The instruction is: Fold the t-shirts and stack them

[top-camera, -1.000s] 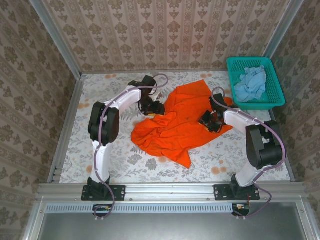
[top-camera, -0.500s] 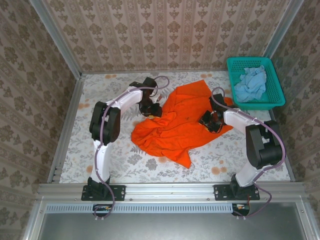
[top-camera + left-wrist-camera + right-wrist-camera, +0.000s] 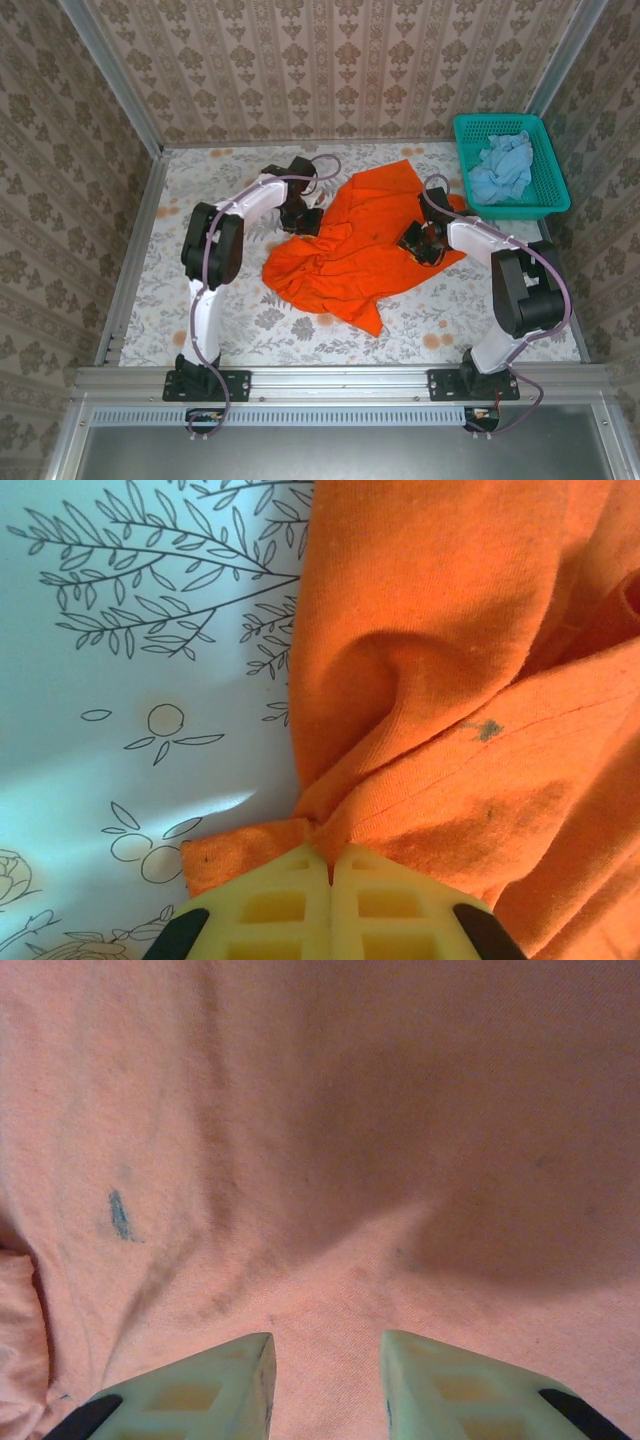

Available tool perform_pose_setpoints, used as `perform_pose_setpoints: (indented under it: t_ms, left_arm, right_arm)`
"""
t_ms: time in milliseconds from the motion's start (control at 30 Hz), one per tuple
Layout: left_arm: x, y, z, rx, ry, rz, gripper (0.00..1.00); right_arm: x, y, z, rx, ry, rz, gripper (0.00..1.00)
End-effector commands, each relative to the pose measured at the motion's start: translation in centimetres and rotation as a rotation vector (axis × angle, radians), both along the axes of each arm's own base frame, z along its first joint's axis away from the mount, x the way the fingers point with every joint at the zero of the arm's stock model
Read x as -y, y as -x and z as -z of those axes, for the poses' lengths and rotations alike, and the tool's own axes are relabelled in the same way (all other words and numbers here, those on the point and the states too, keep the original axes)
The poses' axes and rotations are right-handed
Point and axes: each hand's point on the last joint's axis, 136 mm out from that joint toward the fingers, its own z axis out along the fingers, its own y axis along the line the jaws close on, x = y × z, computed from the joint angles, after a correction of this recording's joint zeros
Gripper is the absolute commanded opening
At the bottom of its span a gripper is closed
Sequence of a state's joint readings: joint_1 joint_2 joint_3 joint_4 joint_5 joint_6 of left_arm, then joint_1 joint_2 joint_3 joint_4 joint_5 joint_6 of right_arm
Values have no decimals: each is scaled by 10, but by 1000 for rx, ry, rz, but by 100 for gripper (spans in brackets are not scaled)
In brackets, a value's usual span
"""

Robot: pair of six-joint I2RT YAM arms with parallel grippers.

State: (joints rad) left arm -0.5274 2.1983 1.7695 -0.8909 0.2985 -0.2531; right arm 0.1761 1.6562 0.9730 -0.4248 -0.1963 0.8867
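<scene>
Bare tabletop lies outward of the left gripper's fingers, so next the left gripper will pull the fold outward, away from the right gripper, and release it on top of the table.
A large orange t-shirt (image 3: 360,245) lies crumpled across the middle of the table. At its left edge my left gripper (image 3: 307,217) is shut on a pinched fold of the orange t-shirt (image 3: 420,730), the cloth bunched between the yellow fingertips (image 3: 290,900). My right gripper (image 3: 420,243) rests on the shirt's right side, open, with flat orange cloth (image 3: 330,1160) under and between its pale fingers (image 3: 200,1390). A pale blue t-shirt (image 3: 503,165) sits bunched in the teal basket (image 3: 548,185).
The teal mesh basket stands at the table's back right corner. Floral-print tabletop (image 3: 220,290) shows bare to the left of and in front of the orange shirt. Metal rails (image 3: 130,250) and patterned walls close in the table.
The left gripper has edged slightly toward the front along the shirt's left edge. The right arm and the shirt's outline look unchanged.
</scene>
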Motion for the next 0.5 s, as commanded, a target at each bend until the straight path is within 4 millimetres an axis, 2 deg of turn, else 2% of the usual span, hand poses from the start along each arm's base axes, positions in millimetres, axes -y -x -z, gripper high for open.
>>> perform_pose_setpoints:
  t_ms: [0,167,300,467]
  left_arm:
    - [1,-5,-19,69,-26,30,0]
    - [-5,-18,-43,212,-68,9,0]
    - [-22,-33,-69,368,-127,-49,0]
    - [-44,-49,-96,506,-168,-115,0]
  right_arm:
    - [1,6,10,-37,-9,1,34]
    - [10,12,22,-76,12,31,26]
    - [20,23,42,-160,23,80,12]
    - [19,20,47,-161,8,96,6]
